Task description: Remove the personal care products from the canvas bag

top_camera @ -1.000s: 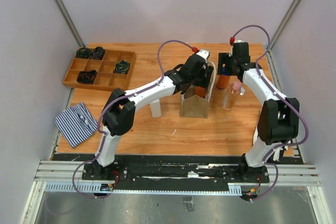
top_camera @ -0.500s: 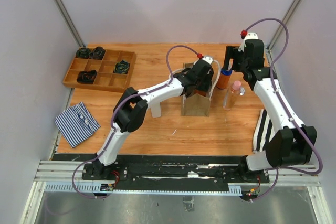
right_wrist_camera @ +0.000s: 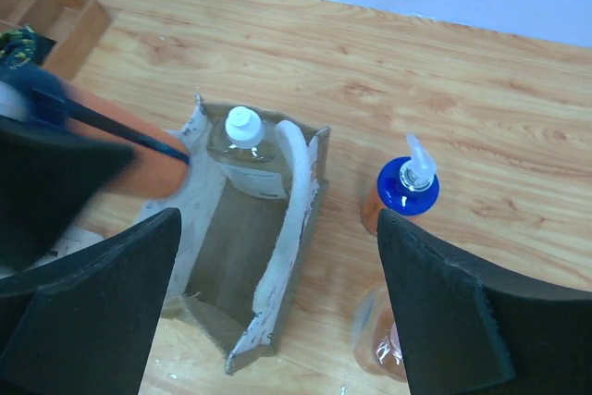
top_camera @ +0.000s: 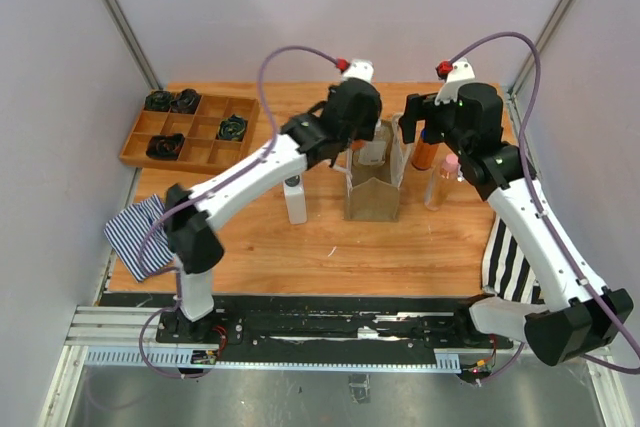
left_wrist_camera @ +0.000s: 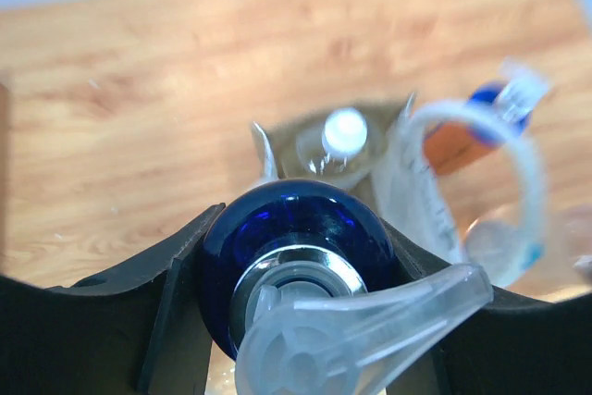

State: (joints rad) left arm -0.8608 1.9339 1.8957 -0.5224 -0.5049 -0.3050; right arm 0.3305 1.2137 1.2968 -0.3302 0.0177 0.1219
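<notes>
Next I will move my right gripper left in the top view and lower it over the white cap, because only the clear bottle (right_wrist_camera: 242,147) remains inside the bag.
The tan canvas bag (top_camera: 372,199) stands upright mid-table with its white rope handles (left_wrist_camera: 521,182). My left gripper (top_camera: 352,115) is shut on a blue-and-orange bottle (left_wrist_camera: 294,238) by its blue cap and holds it above the bag's left edge; its orange body shows in the right wrist view (right_wrist_camera: 139,169). A clear white-capped bottle (right_wrist_camera: 242,147) stands inside the bag (right_wrist_camera: 242,270). My right gripper (right_wrist_camera: 279,221) is open and empty, high over the bag. On the table stand the other blue-and-orange bottle (top_camera: 425,152), the pink-capped bottle (top_camera: 446,179) and the white bottle (top_camera: 295,199) with a round black cap.
A wooden tray (top_camera: 190,132) with black coiled items sits at the back left. One striped cloth (top_camera: 140,235) lies front left and another (top_camera: 510,257) front right, under my right arm.
My left gripper has risen out of the bag with the blue-and-orange bottle and shifted left. My right arm has lifted away from the bottles on the right and swung over the bag.
</notes>
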